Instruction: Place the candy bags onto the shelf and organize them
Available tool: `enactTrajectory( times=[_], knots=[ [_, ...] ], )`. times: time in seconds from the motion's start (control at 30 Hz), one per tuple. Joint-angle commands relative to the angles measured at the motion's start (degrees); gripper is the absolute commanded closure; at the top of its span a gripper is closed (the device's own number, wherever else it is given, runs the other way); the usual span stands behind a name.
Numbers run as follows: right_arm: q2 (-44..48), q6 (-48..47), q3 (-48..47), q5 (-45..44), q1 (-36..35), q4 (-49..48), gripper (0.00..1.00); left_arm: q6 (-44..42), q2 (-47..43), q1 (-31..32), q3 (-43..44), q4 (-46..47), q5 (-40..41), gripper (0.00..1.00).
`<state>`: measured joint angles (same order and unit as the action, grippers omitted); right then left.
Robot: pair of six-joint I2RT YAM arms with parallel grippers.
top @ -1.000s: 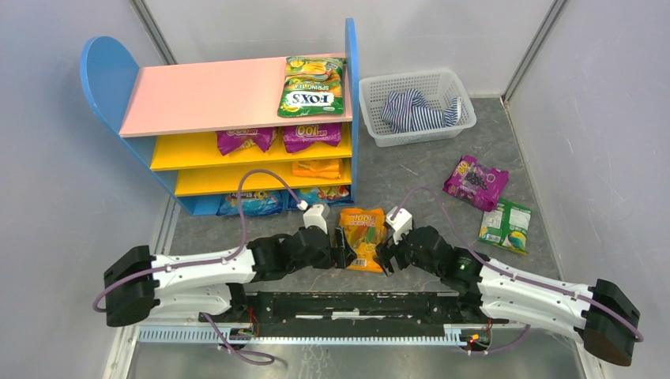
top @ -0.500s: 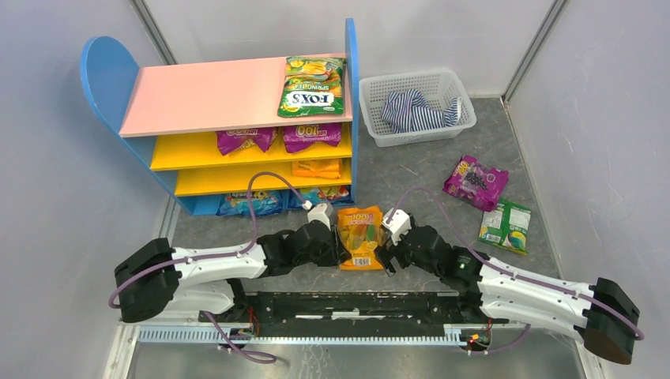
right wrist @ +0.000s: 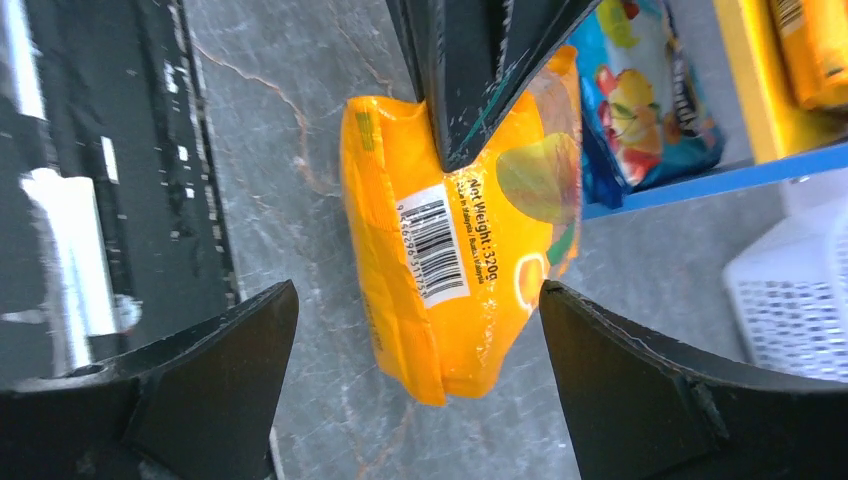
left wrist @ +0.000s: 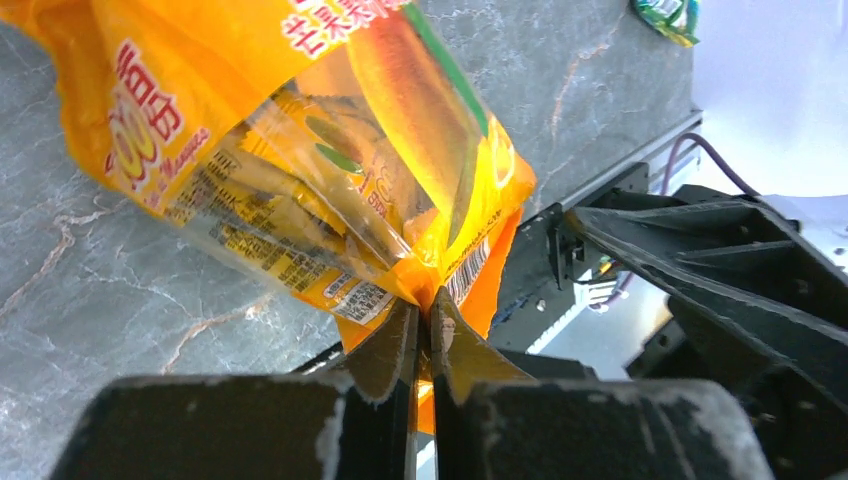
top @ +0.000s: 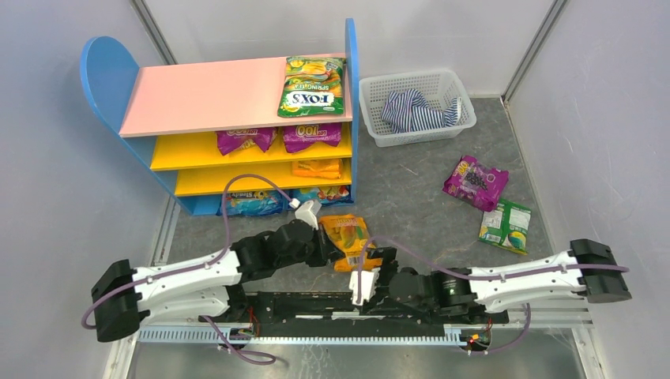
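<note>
My right gripper needs to advance around the loose end of the bag's barcode edge and close on it, since that end hangs to the gripper's left in the top view.
An orange candy bag (top: 348, 239) (left wrist: 300, 150) (right wrist: 450, 260) rests on the table in front of the shelf (top: 205, 95), its held edge lifted. My left gripper (top: 327, 246) (left wrist: 428, 310) is shut on its bottom edge by the barcode. My right gripper (top: 381, 259) (right wrist: 418, 290) is wide open just short of that edge's other end, touching nothing. On the shelf, a green FOX'S bag (top: 314, 87) lies on the pink top, purple bags (top: 246, 140) on the upper yellow board, an orange bag (top: 316, 167) below, and blue bags (top: 253, 204) at the bottom. A purple bag (top: 475, 181) and a green bag (top: 506, 225) lie on the table at right.
A white mesh basket (top: 458, 118) with a blue-white striped cloth (top: 419, 109) stands to the right of the shelf. The black rail (top: 355, 308) of the arm bases runs along the near edge, close behind my right wrist. Grey walls close in both sides.
My left gripper has shut on the orange bag and drawn it slightly left. The right arm has pulled back to the near edge and swung round, jaws wide open.
</note>
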<state>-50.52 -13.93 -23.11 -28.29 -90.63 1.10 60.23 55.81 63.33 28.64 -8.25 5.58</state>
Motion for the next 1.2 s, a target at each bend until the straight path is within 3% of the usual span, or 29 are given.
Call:
enactTrajectory(
  times=[0.0,0.2,0.4,0.6,0.87,1.03,1.17],
  knots=[
    [-5.9,-12.2,-1.8,-9.9,-1.9,-10.8,0.02,3.9,-6.1,-0.4,0.9,-0.6,-1.1,0.98],
    [-11.0,-20.1,1.3,-8.5,-2.0,-25.5,0.02,5.3,-11.5,-0.4,0.6,-3.2,-1.4,0.98],
    [-12.8,-20.6,5.1,4.1,0.8,-36.4,0.02,5.0,-14.4,-0.4,2.0,-5.9,-1.6,0.98],
    [-15.0,-18.5,6.8,13.8,5.4,-40.3,0.02,4.2,-15.8,-0.4,4.2,-9.4,-1.1,0.98],
    [-19.3,-16.8,4.7,22.3,7.6,-38.4,0.02,3.5,-16.1,-0.5,6.7,-11.1,-1.0,0.98],
    [-21.7,-17.1,4.8,11.6,7.6,-43.4,0.02,3.8,-16.3,-0.4,6.9,-10.4,-1.6,0.98],
    [-25.4,-19.6,3.6,10.8,7.7,-49.0,0.02,4.1,-16.5,-0.4,6.9,-9.9,-1.9,0.98]
  ],
)
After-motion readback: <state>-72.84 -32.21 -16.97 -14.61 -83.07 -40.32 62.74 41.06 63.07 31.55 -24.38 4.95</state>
